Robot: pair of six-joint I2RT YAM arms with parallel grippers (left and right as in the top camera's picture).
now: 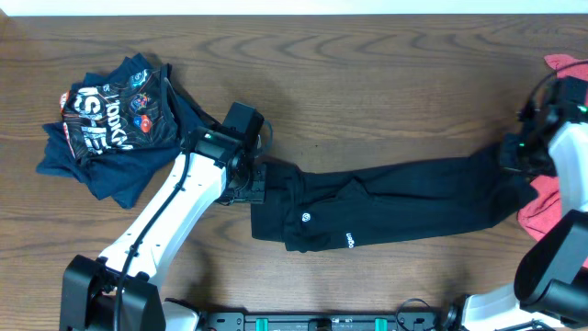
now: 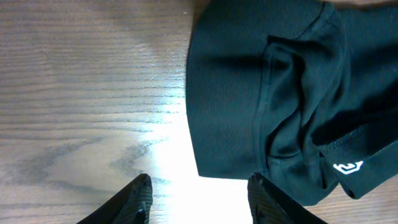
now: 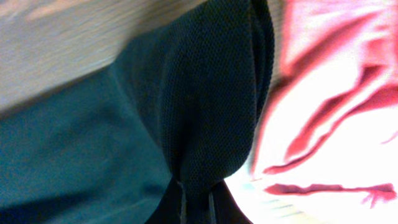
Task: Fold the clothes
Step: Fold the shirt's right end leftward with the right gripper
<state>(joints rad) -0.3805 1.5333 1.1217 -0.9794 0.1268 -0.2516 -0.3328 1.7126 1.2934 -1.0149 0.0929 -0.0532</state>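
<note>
I should next use my right gripper to carry the black T-shirt's pinched corner to the left in the overhead view and let it go over the T-shirt's middle [image 1: 397,191], because the T-shirt lies stretched long.
The black T-shirt [image 1: 395,198] lies stretched in a long band across the table, with small white logos near its left end. My left gripper [image 1: 255,184] is open and empty at the shirt's left edge; in the left wrist view its fingers [image 2: 199,202] straddle bare wood just below the black fabric [image 2: 261,93]. My right gripper [image 1: 516,156] is shut on the shirt's right end; in the right wrist view a bunched fold of black fabric [image 3: 205,112] is pinched between the fingers [image 3: 196,208].
A navy and printed garment pile [image 1: 115,119] sits at the far left. A coral-red garment [image 1: 542,198] lies at the right edge under my right arm and shows in the right wrist view [image 3: 329,93].
</note>
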